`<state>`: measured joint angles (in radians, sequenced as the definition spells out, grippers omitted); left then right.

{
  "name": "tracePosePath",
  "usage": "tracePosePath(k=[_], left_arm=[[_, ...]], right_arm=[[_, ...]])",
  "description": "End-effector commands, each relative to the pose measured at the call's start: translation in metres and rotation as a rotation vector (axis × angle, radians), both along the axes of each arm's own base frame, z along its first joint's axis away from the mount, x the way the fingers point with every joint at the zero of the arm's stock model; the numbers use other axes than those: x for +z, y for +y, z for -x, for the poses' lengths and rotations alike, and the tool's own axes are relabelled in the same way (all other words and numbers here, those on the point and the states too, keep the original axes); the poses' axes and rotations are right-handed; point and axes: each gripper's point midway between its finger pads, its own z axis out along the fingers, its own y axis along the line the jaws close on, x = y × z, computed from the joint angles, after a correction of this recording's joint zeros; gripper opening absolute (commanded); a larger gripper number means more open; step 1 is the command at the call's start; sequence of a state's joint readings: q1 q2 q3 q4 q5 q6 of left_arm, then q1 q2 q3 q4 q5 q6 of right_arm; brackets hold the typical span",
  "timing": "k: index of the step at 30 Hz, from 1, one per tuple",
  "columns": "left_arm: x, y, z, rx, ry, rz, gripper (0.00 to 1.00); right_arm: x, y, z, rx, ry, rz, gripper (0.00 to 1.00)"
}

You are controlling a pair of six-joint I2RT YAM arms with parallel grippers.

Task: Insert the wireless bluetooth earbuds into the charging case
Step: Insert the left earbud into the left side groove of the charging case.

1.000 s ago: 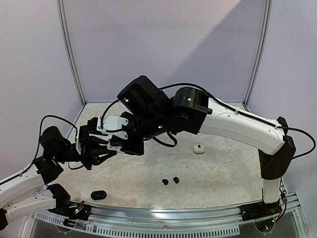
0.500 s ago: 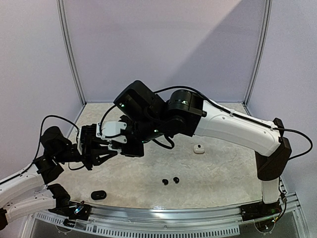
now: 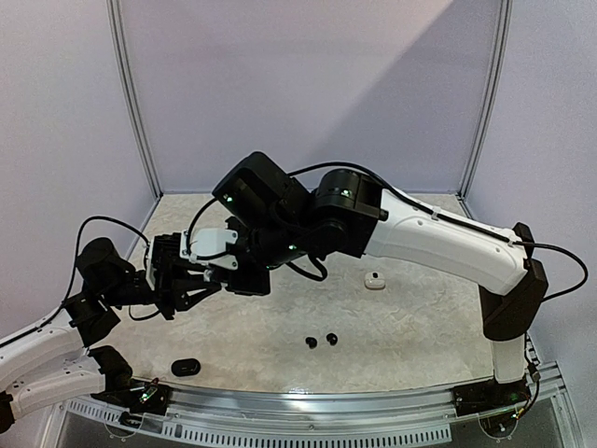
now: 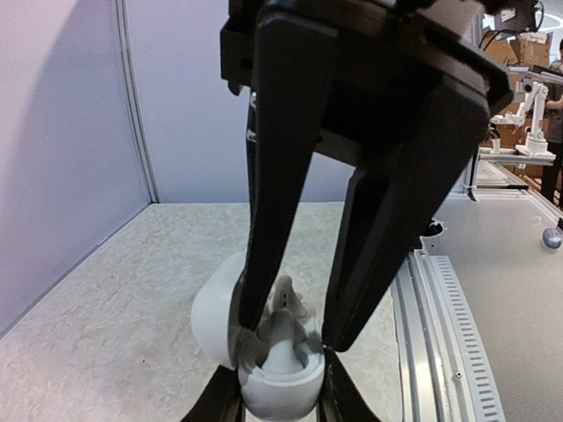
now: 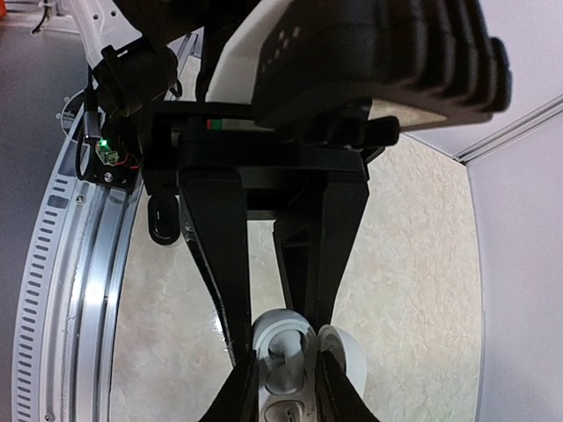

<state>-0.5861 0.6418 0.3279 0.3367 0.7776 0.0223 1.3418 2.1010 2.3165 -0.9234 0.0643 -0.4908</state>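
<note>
The robot will carry its left gripper outward and down to the far part of the tabletop and let go of the case, because the white earbud's tip sits in the case's well.
My left gripper is shut on the base of an open white charging case, with its lid swung open to the left. My right gripper comes down from above and is opening around a white earbud, whose tip sits in the case's well. In the top view both grippers meet above the table's left side, the left and the right. Two round black earbuds lie on the table in front.
A black charging case lies near the front rail; it also shows in the right wrist view. A small white item lies mid-table to the right. The metal rail edges the table's front.
The right arm has shifted a little left and down toward the left gripper, then held almost still. The left arm has barely moved.
</note>
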Motion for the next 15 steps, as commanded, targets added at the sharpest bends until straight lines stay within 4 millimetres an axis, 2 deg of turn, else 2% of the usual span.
tracePosePath(k=[1, 5, 8, 10, 13, 15], left_arm=[[0.004, 0.0, -0.003, 0.018, -0.003, 0.013, 0.0], [0.003, 0.0, -0.004, 0.02, -0.001, 0.008, 0.0], [0.002, 0.0, -0.002, 0.011, -0.014, 0.004, 0.0], [0.002, -0.001, 0.0, -0.002, -0.041, -0.004, 0.0], [0.002, 0.0, 0.001, -0.001, -0.131, -0.034, 0.0], [0.003, 0.001, -0.003, 0.026, -0.181, -0.055, 0.0]], right_arm=[[0.061, -0.003, 0.011, 0.016, 0.031, -0.171, 0.24], [0.095, -0.005, 0.016, 0.03, 0.077, -0.296, 0.24], [0.11, -0.01, -0.002, -0.044, 0.116, -0.398, 0.24], [0.106, -0.012, -0.026, -0.162, 0.127, -0.446, 0.25], [0.089, -0.017, -0.058, -0.357, 0.104, -0.432, 0.25], [0.06, -0.012, -0.075, -0.464, 0.094, -0.372, 0.25]])
